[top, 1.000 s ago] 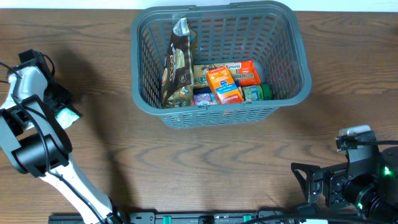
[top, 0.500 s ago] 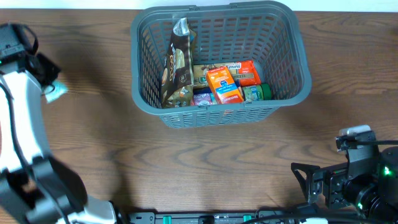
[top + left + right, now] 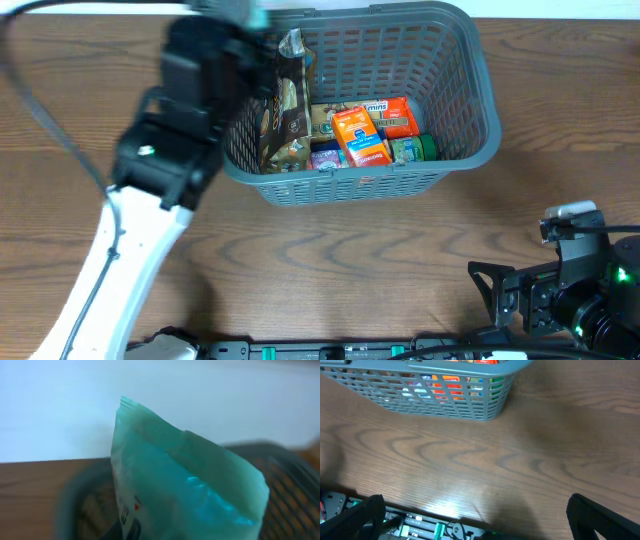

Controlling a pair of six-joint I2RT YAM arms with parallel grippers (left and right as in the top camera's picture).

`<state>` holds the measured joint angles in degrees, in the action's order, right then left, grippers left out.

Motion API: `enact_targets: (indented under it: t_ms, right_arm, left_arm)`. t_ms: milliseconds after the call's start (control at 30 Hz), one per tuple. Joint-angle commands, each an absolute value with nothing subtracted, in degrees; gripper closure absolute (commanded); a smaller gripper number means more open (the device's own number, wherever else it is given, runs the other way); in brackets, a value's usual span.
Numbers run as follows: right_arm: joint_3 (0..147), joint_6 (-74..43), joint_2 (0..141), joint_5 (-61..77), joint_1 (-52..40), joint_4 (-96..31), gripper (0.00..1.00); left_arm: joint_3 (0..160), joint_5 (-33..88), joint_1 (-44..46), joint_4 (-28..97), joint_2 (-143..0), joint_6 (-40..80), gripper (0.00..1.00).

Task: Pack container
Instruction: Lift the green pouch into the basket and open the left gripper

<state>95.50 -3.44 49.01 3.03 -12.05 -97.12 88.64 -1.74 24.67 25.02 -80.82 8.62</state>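
The tall brown packet fills this end of the container, so my left gripper needs to go down and to the right past it, over the space beside the orange packet (image 3: pixel 358 135).
The container (image 3: pixel 487 95) is a dark grey slotted basket at the back middle of the table; it also shows in the right wrist view (image 3: pixel 445 402). Inside it are a tall brown packet (image 3: pixel 285 100), an orange packet (image 3: pixel 358 135), a red-orange packet (image 3: pixel 400 117) and small green and blue items. My left gripper (image 3: pixel 235 20), blurred, is over the basket's back left corner, shut on a teal packet (image 3: pixel 185 485) that fills the left wrist view. My right gripper (image 3: pixel 475 525) is open and empty, high over the table's front right.
The left arm (image 3: pixel 165 150) stretches from the front left up over the basket's left wall. The right arm's body (image 3: pixel 575 295) sits at the front right corner. A rail with electronics (image 3: pixel 420 527) runs along the table's front edge.
My left arm has swung fast from the far left of the table to the basket's back left corner, carrying the teal packet. The right arm has not moved.
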Motion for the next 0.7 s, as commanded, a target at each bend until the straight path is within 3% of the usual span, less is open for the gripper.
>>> enact_targets:
  t_ms: [0, 433, 467, 500, 533, 567, 667]
  right_arm:
    - [95.61, -3.33, 49.08, 3.07, -11.60, -97.25, 0.01]
    - [95.61, -3.33, 49.08, 3.07, -11.60, -97.25, 0.01]
    - [95.61, -3.33, 49.08, 3.07, -11.60, -97.25, 0.01]
    - [95.61, -3.33, 49.08, 3.07, -11.60, -97.25, 0.01]
    - [95.61, -3.33, 49.08, 3.07, -11.60, -97.25, 0.01]
    - [95.61, -3.33, 49.08, 3.07, -11.60, -97.25, 0.01]
    - [95.61, -3.33, 49.08, 3.07, -11.60, -97.25, 0.01]
  left_arm:
    - [88.84, -2.07, 27.97, 24.49, -85.03, 6.66, 0.90]
    - [88.84, 2.15, 35.59, 26.06, -89.47, 12.78, 0.89]
    - [88.84, 2.13, 35.59, 26.44, -89.47, 13.15, 0.83]
    - [88.84, 2.13, 35.53, 26.70, -89.47, 13.43, 0.55]
    - [88.84, 2.11, 35.40, 26.70, -89.41, 13.43, 0.14]
    - [88.84, 1.85, 35.27, 26.68, -89.23, 13.43, 0.01]
    - [89.14, -3.60, 34.98, 26.63, -88.14, 13.41, 0.01]
